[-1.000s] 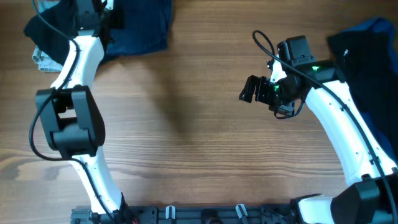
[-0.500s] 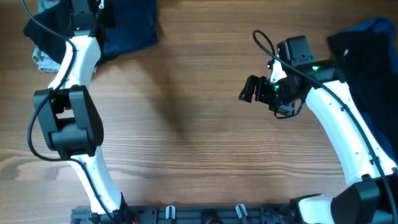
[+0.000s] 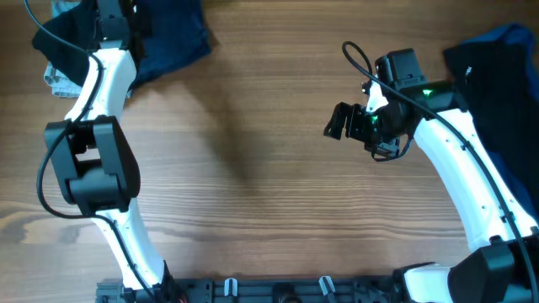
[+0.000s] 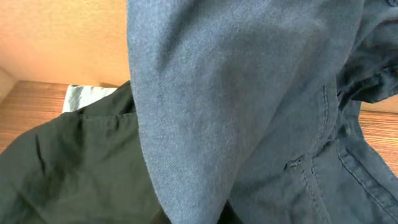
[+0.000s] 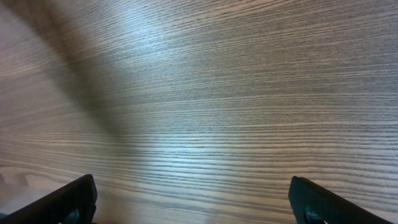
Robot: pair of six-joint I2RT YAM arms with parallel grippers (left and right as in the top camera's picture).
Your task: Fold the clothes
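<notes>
The uncovered black garment (image 3: 66,38) lies left of my left gripper in the overhead view, so next this gripper needs to carry the navy garment (image 3: 173,38) that way over it and release.
My left gripper (image 3: 133,18) is at the far left corner of the table, shut on a plain dark navy garment (image 3: 173,38) that trails to its right on the wood. In the left wrist view this navy fabric (image 4: 249,106) drapes over the jaws and hides the fingers. A black garment (image 4: 68,168) and a pale grey-blue piece (image 4: 84,96) lie beside it. My right gripper (image 3: 340,120) is open and empty over bare wood, its fingertips at the lower corners of the right wrist view (image 5: 199,208).
A pile of dark clothes (image 3: 497,76) with a brighter blue piece (image 3: 515,34) lies at the right edge, partly under the right arm. A black garment (image 3: 52,42) and a pale patterned cloth (image 3: 56,81) lie at the far left. Bare wooden table (image 3: 253,168) lies between the arms.
The navy garment has been drawn left and toward the far edge by my left gripper, so less of it shows on the table. The right arm has not moved.
</notes>
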